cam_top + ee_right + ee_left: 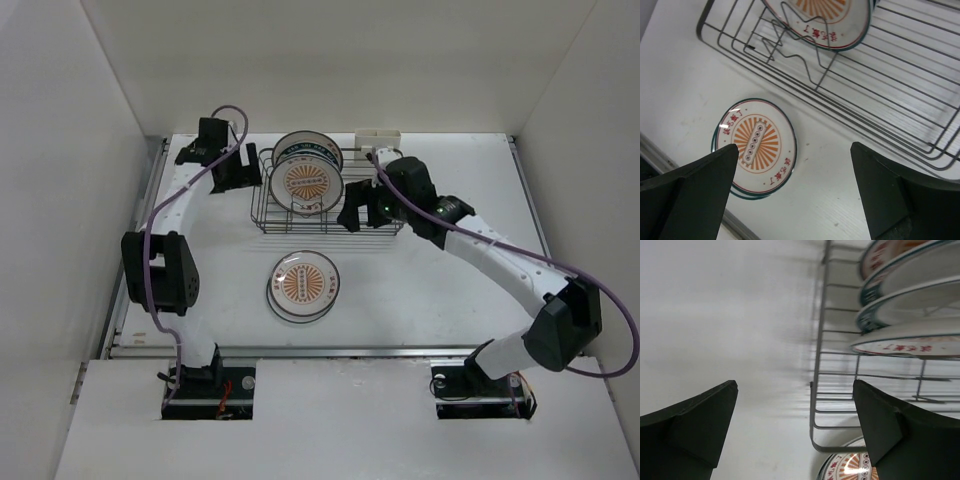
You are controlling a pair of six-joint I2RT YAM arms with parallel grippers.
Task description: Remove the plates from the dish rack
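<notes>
My left gripper will turn next and move across the rack's side onto the front plate's nearest rim [275,174] [856,346], as that lies to its right in the top view.
The dark wire dish rack [375,226] stands at the back middle of the table. Several white plates [307,180] stand upright in its left half, the front one showing an orange sunburst. A flat stack of sunburst plates [303,285] lies on the table in front of the rack. My left gripper [240,175] is open and empty just left of the rack. My right gripper [355,215] is open and empty above the rack's front right part. The left wrist view shows the rack's wall [816,390] and the standing plates [905,315]. The right wrist view shows the flat stack [755,145] and the rack [880,100].
A small white plastic holder [378,140] is clipped to the rack's back right edge. White walls enclose the table on the left, back and right. A metal rail [330,351] runs along the table's near edge.
</notes>
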